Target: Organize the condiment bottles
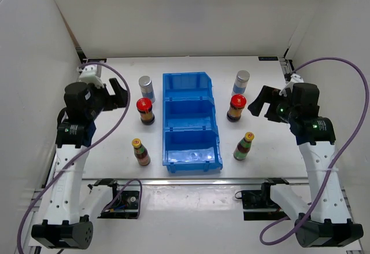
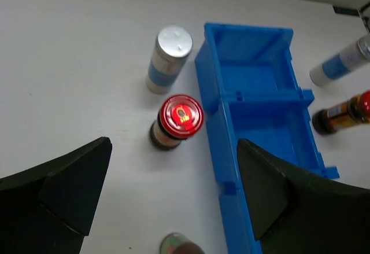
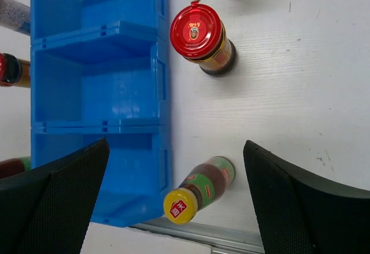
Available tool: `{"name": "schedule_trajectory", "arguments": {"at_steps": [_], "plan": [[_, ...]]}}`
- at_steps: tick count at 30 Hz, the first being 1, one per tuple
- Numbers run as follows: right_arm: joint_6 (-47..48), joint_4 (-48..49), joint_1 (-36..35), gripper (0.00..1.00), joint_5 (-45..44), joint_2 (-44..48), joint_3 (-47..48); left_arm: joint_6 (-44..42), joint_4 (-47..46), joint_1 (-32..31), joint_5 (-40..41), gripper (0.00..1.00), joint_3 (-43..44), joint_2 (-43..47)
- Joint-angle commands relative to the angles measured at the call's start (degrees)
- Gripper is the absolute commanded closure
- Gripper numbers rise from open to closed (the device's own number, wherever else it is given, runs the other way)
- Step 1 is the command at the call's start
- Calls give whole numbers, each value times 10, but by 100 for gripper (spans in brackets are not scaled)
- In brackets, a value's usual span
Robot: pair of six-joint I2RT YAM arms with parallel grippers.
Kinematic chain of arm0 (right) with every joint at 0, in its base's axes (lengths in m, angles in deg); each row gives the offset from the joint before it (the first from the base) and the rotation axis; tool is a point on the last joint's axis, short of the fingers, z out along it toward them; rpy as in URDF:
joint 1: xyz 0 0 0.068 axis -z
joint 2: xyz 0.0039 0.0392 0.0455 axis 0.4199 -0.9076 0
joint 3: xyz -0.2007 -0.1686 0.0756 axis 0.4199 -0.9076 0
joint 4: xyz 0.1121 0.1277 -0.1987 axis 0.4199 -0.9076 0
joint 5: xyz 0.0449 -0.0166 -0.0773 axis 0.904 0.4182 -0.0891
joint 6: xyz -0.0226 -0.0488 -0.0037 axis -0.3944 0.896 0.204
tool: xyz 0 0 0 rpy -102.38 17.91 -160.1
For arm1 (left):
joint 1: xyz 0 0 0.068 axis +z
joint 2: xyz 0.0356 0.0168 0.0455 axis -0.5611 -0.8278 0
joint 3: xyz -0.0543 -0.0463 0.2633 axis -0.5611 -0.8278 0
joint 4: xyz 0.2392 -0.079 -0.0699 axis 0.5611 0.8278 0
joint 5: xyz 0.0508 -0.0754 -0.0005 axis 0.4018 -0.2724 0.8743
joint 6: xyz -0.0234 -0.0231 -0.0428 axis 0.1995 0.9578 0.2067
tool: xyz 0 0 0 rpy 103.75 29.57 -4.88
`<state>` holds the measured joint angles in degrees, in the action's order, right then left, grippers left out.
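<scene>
My right gripper should next move back toward the rail and down onto the yellow-capped bottle's neck (image 1: 246, 142) (image 3: 197, 194), because that bottle stands below it and closer to my base.
Six condiment bottles stand upright on the white table, three on each side of the blue bin (image 1: 191, 118). On the left are a silver-capped one (image 1: 145, 87), a red-capped one (image 1: 145, 110) and a yellow-capped one (image 1: 140, 151). On the right are silver-capped (image 1: 241, 83), red-capped (image 1: 236, 107) and yellow-capped (image 1: 244, 146) bottles. My left gripper (image 1: 118, 92) hovers open above the left red-capped bottle (image 2: 180, 118), holding nothing. My right gripper (image 1: 260, 100) hangs open, empty, above the right red-capped (image 3: 196, 34) and yellow-capped (image 3: 199, 190) bottles.
The bin's three compartments (image 3: 98, 80) hold nothing. White walls enclose the table on three sides. A metal rail (image 1: 185, 180) runs along the near edge, close to the right yellow-capped bottle.
</scene>
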<state>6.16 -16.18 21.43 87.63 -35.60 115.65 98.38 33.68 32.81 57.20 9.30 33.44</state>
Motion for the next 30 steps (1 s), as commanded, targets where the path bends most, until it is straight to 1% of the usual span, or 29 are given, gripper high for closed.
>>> {"name": "schedule_trajectory", "arguments": {"at_steps": [1,4,8,10,11,13,15,16,18,22,26,30], "plan": [[4,-20,-6,0,-19,9,7,6,44,-3,-81,0,-53,19],[13,-20,-35,0,-4,17,7,19,44,-3,-81,0,-93,59],[3,-20,-85,0,-36,49,-30,19,44,-8,-38,0,-94,64],[-2,-20,-111,0,-36,72,-49,24,44,-8,-37,0,-94,64],[-10,-14,-120,0,-45,86,-62,24,44,-8,-37,0,-94,64],[-40,8,-141,0,-70,149,-122,24,44,-15,-31,0,-94,69],[-56,25,-147,0,-92,201,-161,24,44,-21,-22,0,-94,69],[-56,31,-147,0,-92,215,-191,24,44,-21,-13,0,-94,69],[-61,36,-147,0,-87,232,-210,24,44,-21,-7,0,-94,74],[-79,41,-147,0,-110,232,-225,24,44,-21,-1,0,-99,74],[-79,77,-147,0,-118,232,-265,24,44,-21,4,0,-99,74],[-99,104,-147,1,-130,232,-302,30,44,-21,4,0,-99,74]]}}
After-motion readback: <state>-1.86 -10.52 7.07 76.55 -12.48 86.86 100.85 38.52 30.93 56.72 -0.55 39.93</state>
